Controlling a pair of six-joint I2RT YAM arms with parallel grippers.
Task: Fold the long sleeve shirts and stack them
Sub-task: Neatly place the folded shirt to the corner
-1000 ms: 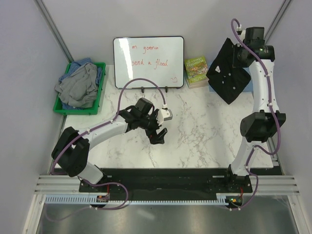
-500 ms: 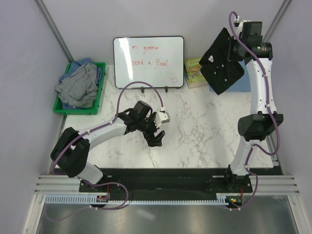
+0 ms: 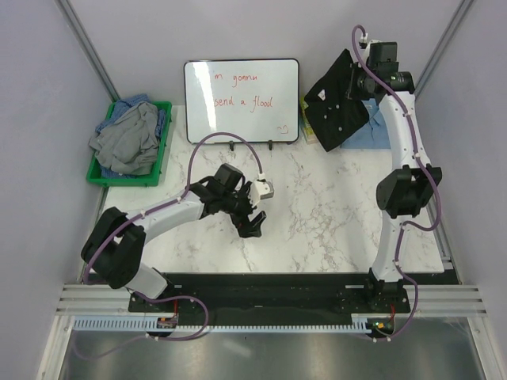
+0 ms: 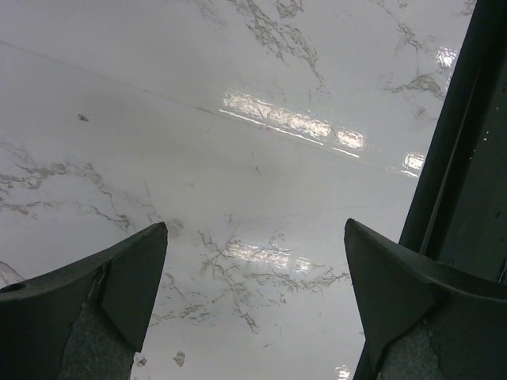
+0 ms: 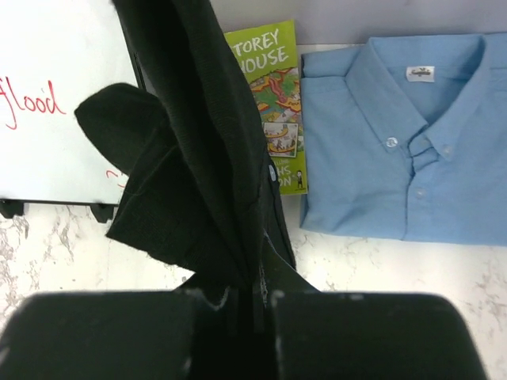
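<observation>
Next, my right gripper should go right in the top view and down to the flat light blue shirt (image 3: 375,134) (image 5: 408,150) below it and release, to stack on that shirt.
High at the back right, my right gripper (image 3: 354,79) is shut on the black long sleeve shirt (image 3: 336,101), which hangs in the air with small pale buttons showing. In the right wrist view the black shirt (image 5: 206,158) drapes from the closed jaws of the right gripper (image 5: 257,297). Under it a folded light blue shirt (image 5: 396,150) with a collar lies flat on the table, also seen as the light blue shirt (image 3: 379,131). More shirts, grey and blue (image 3: 128,138), are heaped at the left. My left gripper (image 3: 252,223) hovers open over bare marble, nothing between its fingers (image 4: 127,277).
A green bin (image 3: 162,150) at the back left holds the heaped shirts. A whiteboard (image 3: 242,89) with red writing stands at the back centre. A green-covered book (image 5: 273,103) lies between the whiteboard and the blue shirt. A black rail (image 4: 467,158) edges the table's front.
My right arm has swung the hanging black shirt to the left, now partly over the book. The left gripper drifted slightly left, still open.
</observation>
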